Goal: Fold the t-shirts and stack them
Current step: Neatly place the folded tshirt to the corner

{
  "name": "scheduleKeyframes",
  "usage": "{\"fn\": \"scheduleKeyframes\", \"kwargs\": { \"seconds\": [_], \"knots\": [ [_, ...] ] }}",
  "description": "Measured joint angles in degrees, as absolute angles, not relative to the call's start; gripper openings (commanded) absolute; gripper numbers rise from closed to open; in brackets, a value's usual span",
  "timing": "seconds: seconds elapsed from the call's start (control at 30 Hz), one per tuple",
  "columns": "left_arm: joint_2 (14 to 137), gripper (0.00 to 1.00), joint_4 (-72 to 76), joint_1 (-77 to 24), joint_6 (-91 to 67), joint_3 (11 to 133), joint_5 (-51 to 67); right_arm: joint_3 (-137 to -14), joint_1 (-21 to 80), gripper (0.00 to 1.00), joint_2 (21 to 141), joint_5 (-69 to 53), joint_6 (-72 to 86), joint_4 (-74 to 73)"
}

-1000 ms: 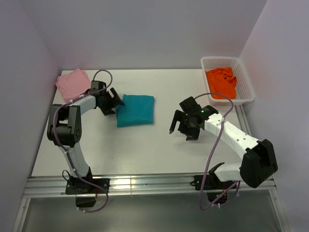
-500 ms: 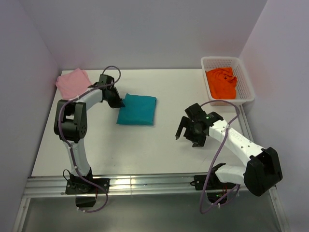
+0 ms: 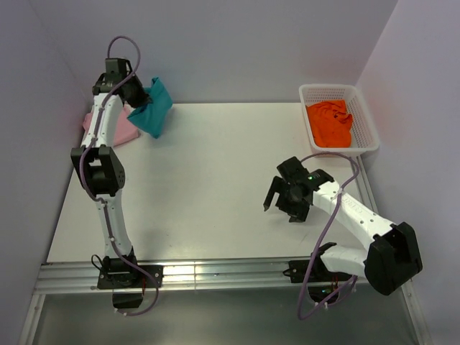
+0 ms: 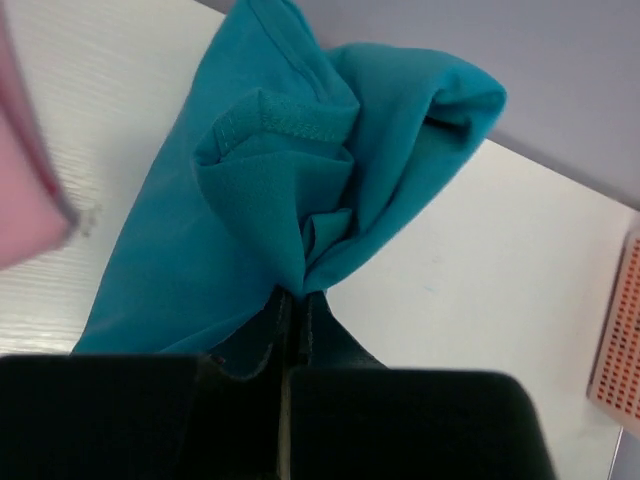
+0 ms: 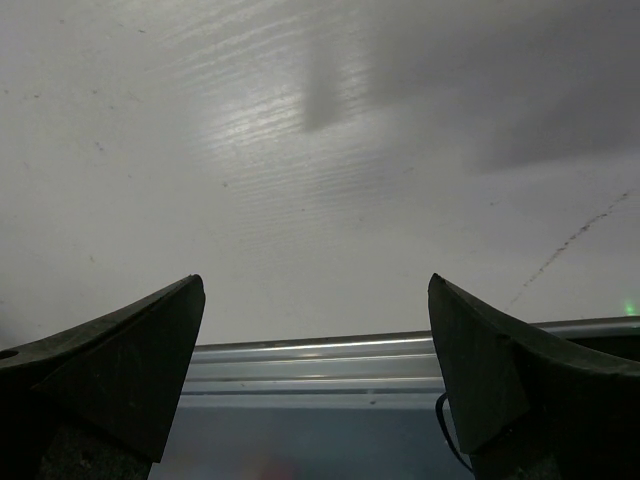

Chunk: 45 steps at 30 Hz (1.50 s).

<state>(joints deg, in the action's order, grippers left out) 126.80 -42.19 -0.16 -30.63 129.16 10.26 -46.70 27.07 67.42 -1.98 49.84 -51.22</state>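
I will next move my left gripper down and to the left in the top view, over the pale pink t-shirt [image 3: 118, 131] [image 4: 25, 195], and let go, since the teal t-shirt hangs beside it.
The folded teal t-shirt [image 3: 152, 108] hangs bunched in the air at the back left, and my left gripper [image 3: 136, 99] is shut on its edge. In the left wrist view the black fingertips [image 4: 296, 298] pinch the teal t-shirt [image 4: 270, 180] tightly. Below it on the table lies the folded pale pink t-shirt [image 3: 118, 131], partly hidden by my left arm. The crumpled orange t-shirt [image 3: 329, 122] lies in the basket. My right gripper [image 3: 282, 205] hovers low over the table at centre right, open and empty, and the right wrist view shows the same gripper [image 5: 315, 290] with its jaws wide apart.
A white mesh basket [image 3: 365, 108] stands at the back right corner. Purple walls close in the table at the back and sides. A metal rail [image 3: 215, 273] runs along the near edge, also visible beyond my right gripper's fingers.
My left gripper shut on the teal t-shirt's left edge and lifted it off the table up to the back left, above the pink one. The right gripper drew back toward the near right, still open.
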Motion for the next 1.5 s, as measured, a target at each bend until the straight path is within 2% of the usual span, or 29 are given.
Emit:
{"fn": "scheduleKeyframes", "kwargs": {
  "seconds": [0.4,0.5,0.53,0.73,0.93,1.03,1.23,1.4,1.5],
  "knots": [
    [135.98,0.01,-44.31,16.69,-31.94,133.45,12.84,-39.86,27.05,0.99,64.14,-0.84,49.84,-53.60],
    [136.68,0.61,-43.64,21.76,-33.26,134.10,13.08,-39.77,27.05,0.99,63.75,-0.40,49.80,-54.06],
    [137.29,0.99,-43.44,23.27,-33.45,134.78,13.56,-39.77,27.05,0.99,63.61,-0.32,49.71,-54.22],
    [139.52,0.99,-41.39,26.68,-33.06,136.75,17.58,-39.99,27.05,1.00,63.57,0.73,48.97,-55.59],
    [134.08,0.99,-39.22,26.30,-33.78,127.07,20.69,-41.82,27.05,1.00,63.79,0.89,48.49,-55.79],
    [127.68,0.99,-38.98,25.69,-33.93,118.43,19.62,-45.21,27.05,1.00,63.77,0.84,47.44,-55.68],
    [102.28,1.00,-38.35,18.76,-33.71,98.30,11.97,-59.53,27.11,1.00,63.77,0.97,42.92,-55.31],
    [74.65,0.99,-32.86,-0.54,-36.01,81.80,9.32,-71.31,28.47,1.00,60.34,3.55,39.09,-53.67],
    [61.19,0.99,-32.14,-11.25,-38.72,72.01,8.97,-72.99,29.52,1.00,54.43,5.28,37.21,-52.03]
  ]
}}
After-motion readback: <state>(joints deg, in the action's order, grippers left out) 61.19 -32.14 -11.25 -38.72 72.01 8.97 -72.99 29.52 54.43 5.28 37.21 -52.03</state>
